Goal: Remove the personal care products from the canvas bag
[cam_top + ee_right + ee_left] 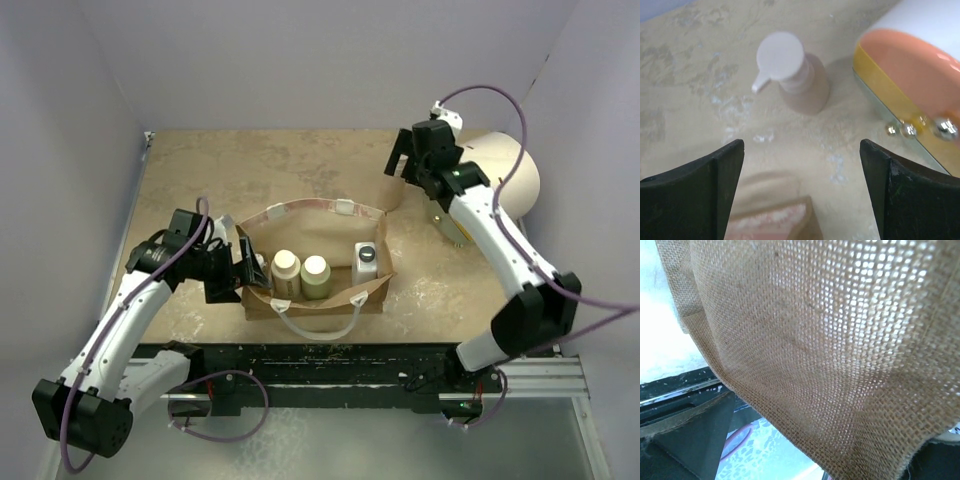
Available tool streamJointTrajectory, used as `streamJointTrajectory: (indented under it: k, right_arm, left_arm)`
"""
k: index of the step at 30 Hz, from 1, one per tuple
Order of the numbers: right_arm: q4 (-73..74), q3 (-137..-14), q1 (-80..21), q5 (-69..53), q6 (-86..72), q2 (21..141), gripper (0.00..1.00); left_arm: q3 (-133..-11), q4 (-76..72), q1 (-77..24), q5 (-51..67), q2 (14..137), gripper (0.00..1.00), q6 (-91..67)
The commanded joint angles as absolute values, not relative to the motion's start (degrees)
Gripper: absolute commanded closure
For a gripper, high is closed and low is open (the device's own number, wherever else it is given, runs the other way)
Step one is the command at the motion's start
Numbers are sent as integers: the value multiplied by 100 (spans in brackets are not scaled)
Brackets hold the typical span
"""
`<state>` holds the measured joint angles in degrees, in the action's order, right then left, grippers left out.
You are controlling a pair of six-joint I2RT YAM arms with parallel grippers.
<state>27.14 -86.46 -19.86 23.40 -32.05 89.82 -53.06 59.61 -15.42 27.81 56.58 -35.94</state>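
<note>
The right gripper brings its fingers back and down around the white black-capped bottle (366, 260) next. The bottle still stands in the bag, back toward me and below the gripper.
The canvas bag (262, 220) stands open mid-table, its rope handle (320, 328) hanging toward me. Inside it stand a cream wide-capped bottle (286, 266), an olive-green cream-capped bottle (316, 274) and a white black-capped bottle (366, 260). A small white cap (261, 263) shows by the left wall. My left gripper (243, 265) sits at that wall, fingers apart; its wrist view shows mostly bag weave (830, 350). The beige pump bottle (792, 75) stands upright on the table beyond the bag. My right gripper (802, 190) hovers open above and short of it, holding nothing.
A large white, orange and yellow cylinder (505, 170) lies at the back right, close beside the pump bottle, also seen as the cylinder (915, 65) in the right wrist view. A bag corner (775, 220) lies below the right fingers. Walls enclose the table on three sides.
</note>
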Motion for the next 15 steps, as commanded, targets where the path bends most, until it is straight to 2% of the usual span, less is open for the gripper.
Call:
streamJointTrajectory:
  k: [1, 7, 15]
  right_arm:
    - [3336, -8145, -2004, 1586, -2800, 7880, 3]
    - [4266, -8139, -2145, 163, -2286, 7022, 9]
    - [5418, -9205, -4537, 990, -2819, 7373, 12]
  left_arm:
    - [-4988, 5502, -1524, 3175, 5281, 2, -3987]
    - [-4526, 5128, -1529, 3599, 4934, 3, -4311]
    - [-4539, 5103, -1529, 3584, 4952, 3, -4260]
